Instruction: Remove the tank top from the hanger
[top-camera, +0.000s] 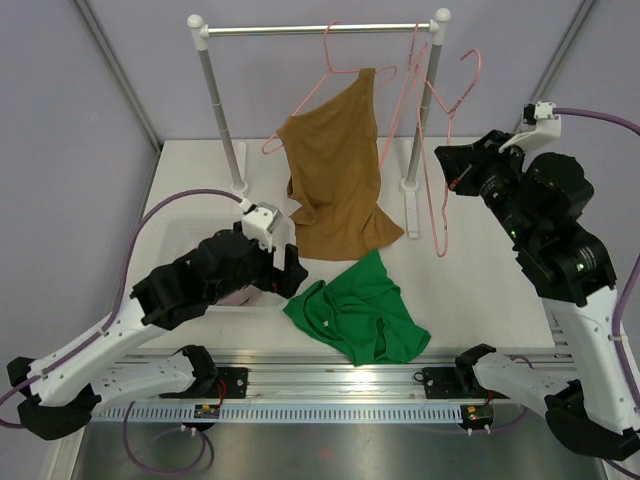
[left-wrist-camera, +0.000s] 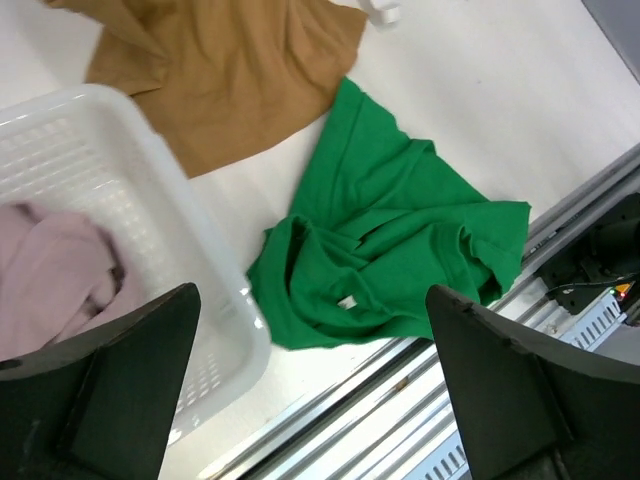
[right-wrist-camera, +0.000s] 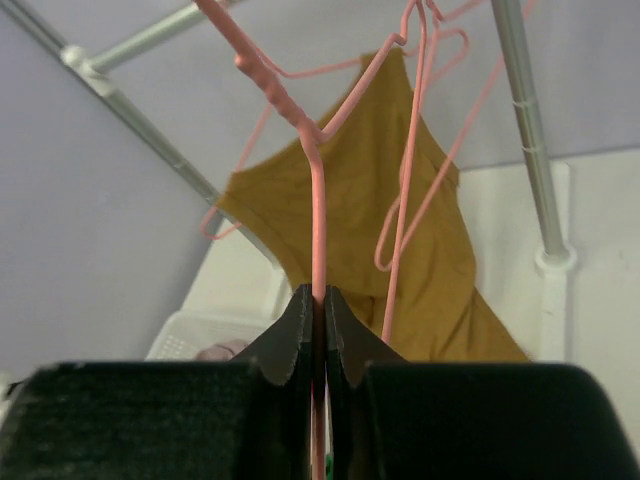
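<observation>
My right gripper should next move outward and toward the rack's bar (top-camera: 290, 30) beside the dangling pink hangers, since the hook of this empty hanger is clear of the bar.
The brown tank top (top-camera: 335, 170) hangs by one strap from a pink hanger (top-camera: 329, 50) on the rack rail (top-camera: 290, 30); its hem lies crumpled on the table. It also shows in the left wrist view (left-wrist-camera: 220, 60) and the right wrist view (right-wrist-camera: 420, 200). My right gripper (top-camera: 455, 178) is right of the tank top, shut on the wire of another pink hanger (right-wrist-camera: 318, 220), with the jaws (right-wrist-camera: 318, 305) pinched on it. My left gripper (top-camera: 290, 270) is open and empty, low beside the hem, above a green shirt (left-wrist-camera: 400, 230).
The green shirt (top-camera: 360, 315) lies crumpled at the table's front. A white basket (left-wrist-camera: 150, 130) holding a pink garment (left-wrist-camera: 50, 270) sits under my left arm. Several pink hangers (top-camera: 440, 200) dangle by the rack's right post (top-camera: 425, 110). The left post (top-camera: 220, 110) stands behind the basket.
</observation>
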